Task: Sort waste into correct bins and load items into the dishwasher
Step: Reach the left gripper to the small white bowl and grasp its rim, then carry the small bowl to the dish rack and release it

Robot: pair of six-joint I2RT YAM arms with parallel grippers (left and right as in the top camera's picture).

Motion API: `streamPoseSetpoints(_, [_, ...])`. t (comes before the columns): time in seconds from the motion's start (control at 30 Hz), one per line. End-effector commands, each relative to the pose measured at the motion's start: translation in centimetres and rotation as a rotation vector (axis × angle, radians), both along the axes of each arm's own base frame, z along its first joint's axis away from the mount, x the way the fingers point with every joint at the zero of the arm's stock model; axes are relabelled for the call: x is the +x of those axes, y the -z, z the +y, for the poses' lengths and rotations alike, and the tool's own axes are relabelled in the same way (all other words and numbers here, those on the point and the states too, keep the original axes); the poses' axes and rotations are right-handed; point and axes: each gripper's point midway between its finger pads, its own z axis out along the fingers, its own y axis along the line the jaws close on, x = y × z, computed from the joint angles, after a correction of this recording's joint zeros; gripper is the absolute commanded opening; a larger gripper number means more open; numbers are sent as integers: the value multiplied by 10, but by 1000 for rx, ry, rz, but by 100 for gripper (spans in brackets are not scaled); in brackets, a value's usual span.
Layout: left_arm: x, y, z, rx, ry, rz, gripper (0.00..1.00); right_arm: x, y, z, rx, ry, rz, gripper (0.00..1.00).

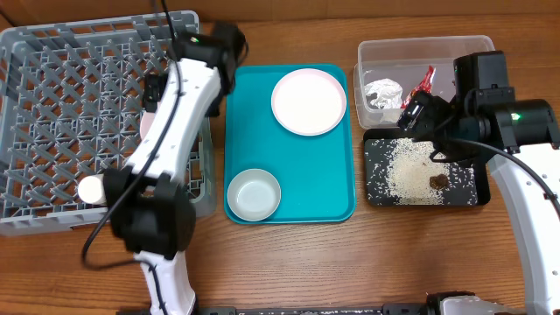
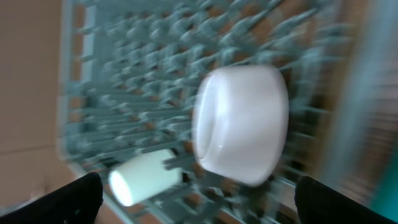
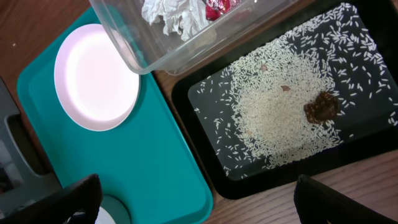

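The pale blue bowl (image 1: 254, 193) sits on the teal tray, so my left gripper moves back from the rack down onto the bowl's rack-side rim next.
My left gripper (image 1: 156, 94) is open and empty above the grey dishwasher rack (image 1: 52, 105). The blurred left wrist view shows its fingers (image 2: 199, 199) apart over a white bowl (image 2: 242, 124) lying on its side and a white cup (image 2: 146, 177) in the rack. The cup also shows in the overhead view (image 1: 90, 187). My right gripper (image 1: 416, 114) is open and empty (image 3: 196, 199), above the black tray's (image 1: 376, 184) left edge. The tray holds scattered rice (image 3: 280, 118) and a brown lump (image 3: 321, 107). A white plate (image 1: 308, 101) and a pale blue bowl (image 1: 254, 193) sit on the teal tray (image 1: 332, 175).
A clear plastic bin (image 1: 424, 52) behind the black tray holds crumpled white paper (image 1: 383, 91) and a red wrapper (image 1: 423, 80). The left arm lies across the rack's right side. Bare wooden table runs along the front.
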Motion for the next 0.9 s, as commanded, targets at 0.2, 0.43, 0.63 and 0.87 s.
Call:
streamPoseSetpoints(0.2, [-49,-75,-91,-616,288,-39,84,1,-4,0,1,3,-10,100])
streamPoseSetpoints(0.43, [-88,-17,-100,-598,176,153,82,1,-4,0,1,3,-10,100])
streamPoseSetpoints(0.63, [-113,64,-98,-565,74,269,79,0,-4,0,1,3,-6,100])
streamPoseSetpoints(0.87, [-127,118,-98,-565,76,302,69,-1,-3,0,0,3,-3,100])
